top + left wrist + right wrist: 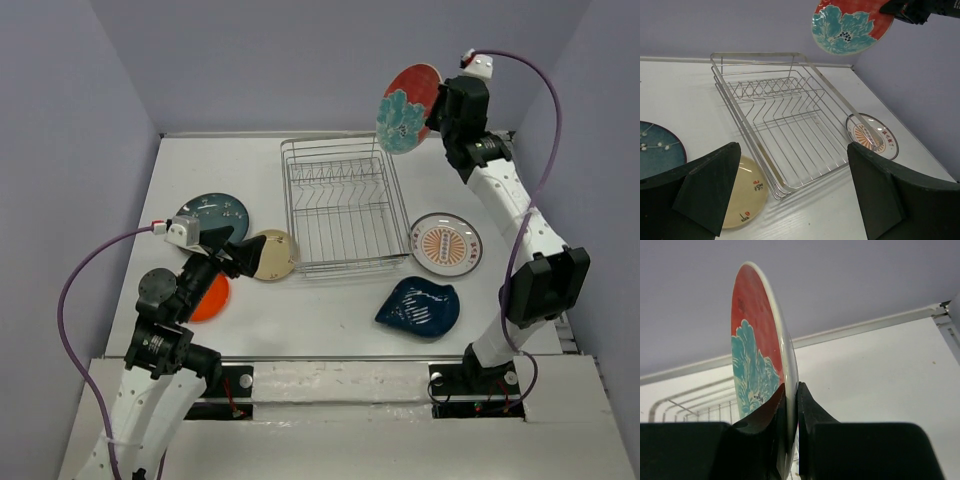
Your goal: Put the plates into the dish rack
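The plate is high over the rack's corner, so my right gripper needs to move it down and to the left in the top view, into the rack's empty end slot.
My right gripper (436,108) is shut on the rim of the teal-and-red patterned plate (407,107) and holds it upright, high above the back right corner of the silver wire dish rack (342,205). The plate also shows in the right wrist view (757,360) and the left wrist view (850,26). My left gripper (240,255) is open and empty, high over the table by the beige plate (272,254), left of the rack's front corner (777,192). The dark teal speckled plate (213,214), orange plate (211,298), sunburst plate (446,244) and dark blue wavy-edged plate (420,307) lie flat on the table.
The rack (785,125) holds no plates. Lilac walls enclose the white table (320,320) on three sides. The right arm's elbow (545,285) hangs over the table's right edge.
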Controlling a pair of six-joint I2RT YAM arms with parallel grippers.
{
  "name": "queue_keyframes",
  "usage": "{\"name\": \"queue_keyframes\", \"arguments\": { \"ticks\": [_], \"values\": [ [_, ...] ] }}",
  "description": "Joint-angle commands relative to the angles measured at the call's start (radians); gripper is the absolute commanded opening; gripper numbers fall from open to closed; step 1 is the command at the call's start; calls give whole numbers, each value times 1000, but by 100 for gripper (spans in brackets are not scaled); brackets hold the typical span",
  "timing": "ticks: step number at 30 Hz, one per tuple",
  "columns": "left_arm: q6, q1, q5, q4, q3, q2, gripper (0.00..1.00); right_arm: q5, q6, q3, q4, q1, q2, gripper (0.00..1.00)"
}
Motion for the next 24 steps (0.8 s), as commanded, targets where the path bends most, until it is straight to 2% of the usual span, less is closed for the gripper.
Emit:
{"name": "queue_keyframes", "arguments": {
  "ticks": [1,5,8,13,24],
  "values": [
    [2,5,27,51,30,6,99,248,-153,208,-13,81,35,7],
    [6,4,13,45,30,2,99,351,-216,322,-90,142,96,7],
    [6,4,13,45,32,0,99,386,-245,334,-101,172,112,7],
    [6,2,19,43,32,0,99,419,-253,310,-115,236,139,7],
    [9,-5,13,39,35,-6,99,432,-205,204,-115,274,187,7]
  ]
}}
